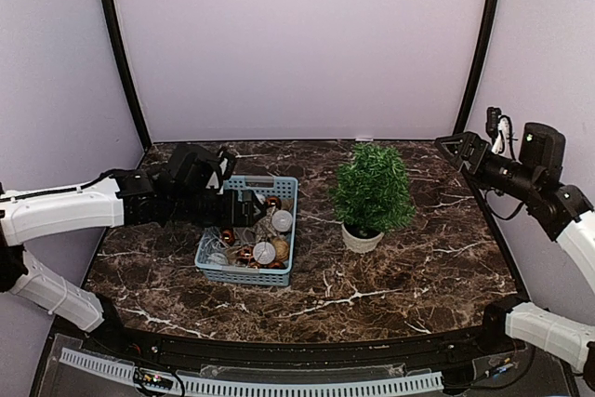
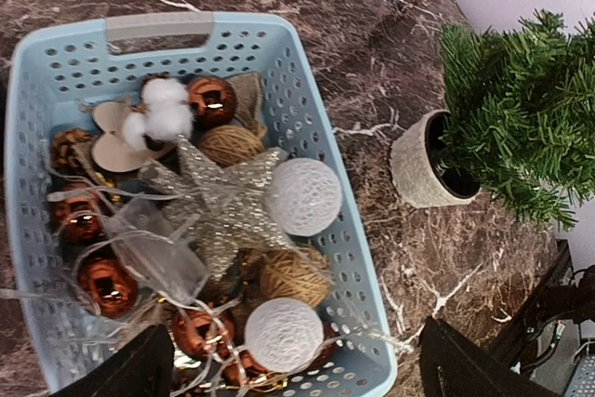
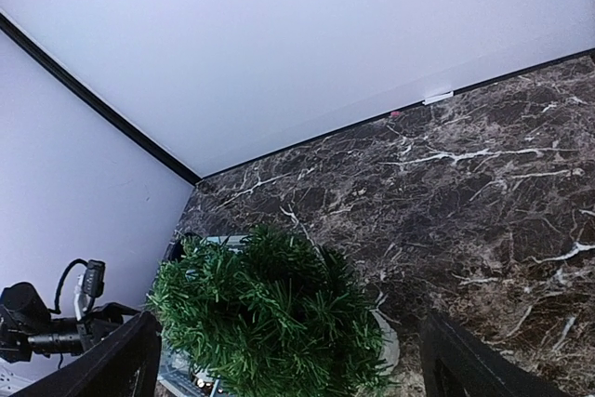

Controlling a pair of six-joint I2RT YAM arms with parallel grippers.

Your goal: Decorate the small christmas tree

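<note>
I will lower my left gripper next and move it toward the tree (image 1: 372, 188), onto the thin clear cord that runs past the white ball across the basket's rim.
The small christmas tree (image 1: 372, 188) stands in its white pot (image 1: 362, 240) right of centre; it also shows in the left wrist view (image 2: 525, 113) and the right wrist view (image 3: 270, 318). A light blue basket (image 1: 288, 194) of ornaments lies to its left: copper baubles (image 2: 212, 99), white balls (image 2: 303, 196), twine balls (image 2: 291, 276), a silver glitter star (image 2: 226, 209) and light strings. My left gripper (image 1: 249, 208) is open and empty above the basket's left side, fingertips (image 2: 139, 369) wide apart. My right gripper (image 1: 456, 148) is open and empty, raised at the far right, above and behind the tree.
The dark marble table (image 1: 409, 276) ends at a black front rail (image 1: 307, 346). Pale walls and black corner posts (image 1: 116, 44) enclose the back and sides. The basket's handle end (image 2: 158, 25) faces away from my left wrist.
</note>
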